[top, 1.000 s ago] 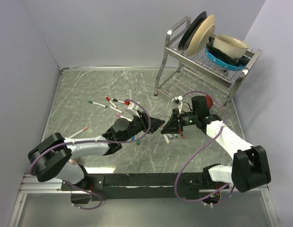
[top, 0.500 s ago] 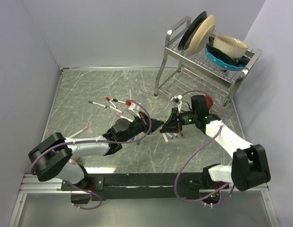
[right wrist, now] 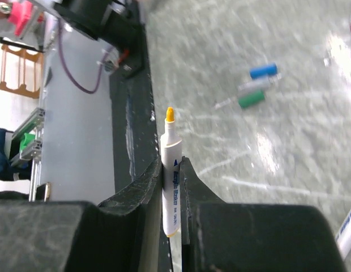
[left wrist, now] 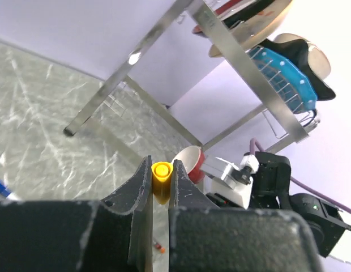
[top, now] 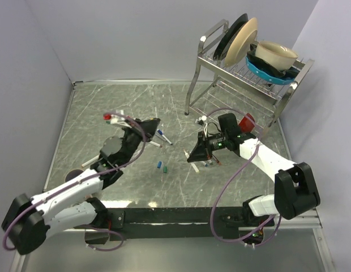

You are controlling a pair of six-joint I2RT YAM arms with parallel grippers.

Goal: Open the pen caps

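Note:
Next, I tip my left gripper to point down, bring it back and lower it beside the blue cap, since loose caps already lie together there.
My left gripper is shut on a small yellow pen cap, held above the table left of centre. The cap's closed end faces the left wrist camera. My right gripper is shut on a white-barrelled pen whose yellow tip is bare. The two grippers are well apart. A loose blue cap and a green cap lie on the table between them. They also show in the right wrist view: the blue cap and the green cap.
A steel dish rack with plates and bowls stands at the back right. A red cup lies below it. A blue-capped pen lies near the left gripper. A few pens lie by the right gripper. Walls close off the left and back.
The grippers were close together at the table's middle. My left gripper has pulled away to the back left with the yellow cap, off the pen that my right gripper still holds.

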